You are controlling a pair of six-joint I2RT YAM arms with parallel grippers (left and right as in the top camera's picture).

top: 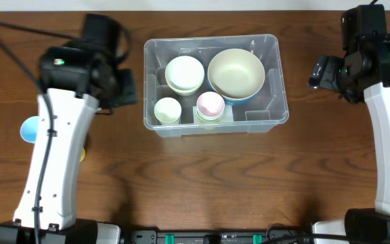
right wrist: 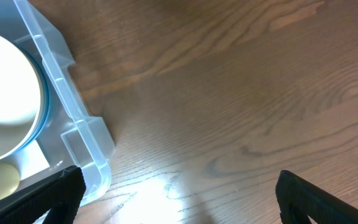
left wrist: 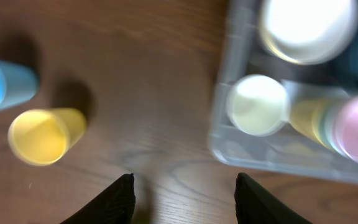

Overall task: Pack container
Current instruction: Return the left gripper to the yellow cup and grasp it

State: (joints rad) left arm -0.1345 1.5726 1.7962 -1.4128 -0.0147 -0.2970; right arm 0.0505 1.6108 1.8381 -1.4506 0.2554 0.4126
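Observation:
My left gripper moves to the left in its wrist view and lowers to the rim of the yellow cup (top: 82,154) outside the container (top: 274,81) next.
The clear plastic container (top: 274,81) sits at the table's middle. It holds a large cream bowl (top: 235,73), a stack of pale bowls (top: 184,73), a cream cup (top: 168,110) and a pink cup (top: 210,104). My left gripper (left wrist: 184,190) is open and empty over bare wood, left of the container (left wrist: 229,140). A yellow cup (left wrist: 40,135) and a blue cup (left wrist: 2,86) stand upright further left. My right gripper (right wrist: 178,193) is open and empty, right of the container's corner (right wrist: 86,140).
In the overhead view the blue cup (top: 30,130) lies left of my left arm, with the yellow cup mostly hidden under it. The arms' bases stand at the front left and front right corners.

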